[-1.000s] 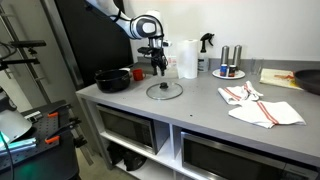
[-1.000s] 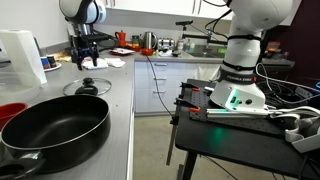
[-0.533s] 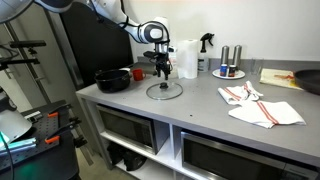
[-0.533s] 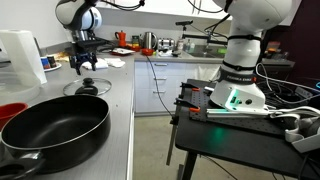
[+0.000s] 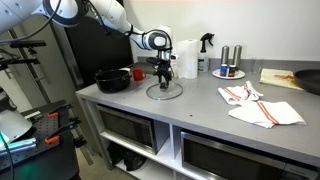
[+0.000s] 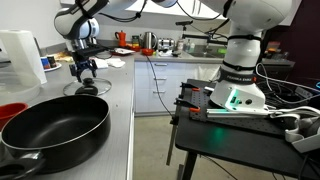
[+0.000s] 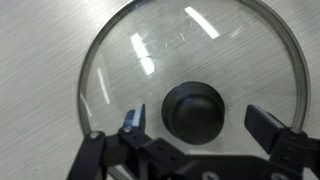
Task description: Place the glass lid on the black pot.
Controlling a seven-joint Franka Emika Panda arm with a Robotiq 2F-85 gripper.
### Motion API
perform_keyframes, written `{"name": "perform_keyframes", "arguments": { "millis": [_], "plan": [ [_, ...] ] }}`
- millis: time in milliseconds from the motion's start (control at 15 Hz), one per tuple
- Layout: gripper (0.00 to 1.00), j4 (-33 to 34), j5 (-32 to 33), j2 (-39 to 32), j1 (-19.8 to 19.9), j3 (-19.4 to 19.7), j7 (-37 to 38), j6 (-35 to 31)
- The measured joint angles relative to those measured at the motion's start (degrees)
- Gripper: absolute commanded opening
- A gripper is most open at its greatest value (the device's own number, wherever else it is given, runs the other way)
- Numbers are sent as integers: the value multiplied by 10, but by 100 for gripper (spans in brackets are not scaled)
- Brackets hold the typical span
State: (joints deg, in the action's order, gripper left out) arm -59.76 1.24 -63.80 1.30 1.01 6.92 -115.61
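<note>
The dark knob already sits between my open fingers, so my gripper will next stay above the lid and close its fingers onto the sides of the dark knob point(image 5: 163, 86) point(image 7: 193, 112).
The glass lid point(image 5: 164, 91) lies flat on the grey counter, clear with a metal rim; it also shows in an exterior view point(image 6: 87, 89). In the wrist view the lid point(image 7: 170, 50) fills the frame, with its dark knob point(image 7: 194, 110) between my fingers. My gripper point(image 5: 165, 77) is open and hangs just above the knob, one fingertip point(image 7: 133, 118) on each side of it and not touching it. It also shows in an exterior view point(image 6: 85, 76) and in the wrist view point(image 7: 198, 122). The black pot point(image 5: 113, 79) stands on the counter to the left of the lid, beside a red cup point(image 5: 138, 74).
A paper towel roll point(image 5: 186, 58), a spray bottle point(image 5: 206, 45) and a small plate with steel shakers point(image 5: 229, 66) stand behind the lid. A white and red cloth point(image 5: 262, 106) lies to the right. A dark pan point(image 6: 55, 122) sits at the counter's end.
My gripper has come down and slightly sideways, from above the lid to just over its knob. The lid and pot have not moved.
</note>
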Motion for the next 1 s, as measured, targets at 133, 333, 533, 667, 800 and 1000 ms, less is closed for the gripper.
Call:
{"name": "perform_keyframes", "arguments": {
  "millis": [133,333,533,667,800,1000],
  "plan": [
    [100,21,0,-15,1,0,1,8],
    [73,49,0,-31,5,0,3,20],
    [51,72,0,-44,8,0,4,28],
    [35,86,-4,-50,8,0,4,35],
    [24,98,-6,-54,8,0,5,43],
    [24,108,-6,-59,8,0,5,46]
  ]
}}
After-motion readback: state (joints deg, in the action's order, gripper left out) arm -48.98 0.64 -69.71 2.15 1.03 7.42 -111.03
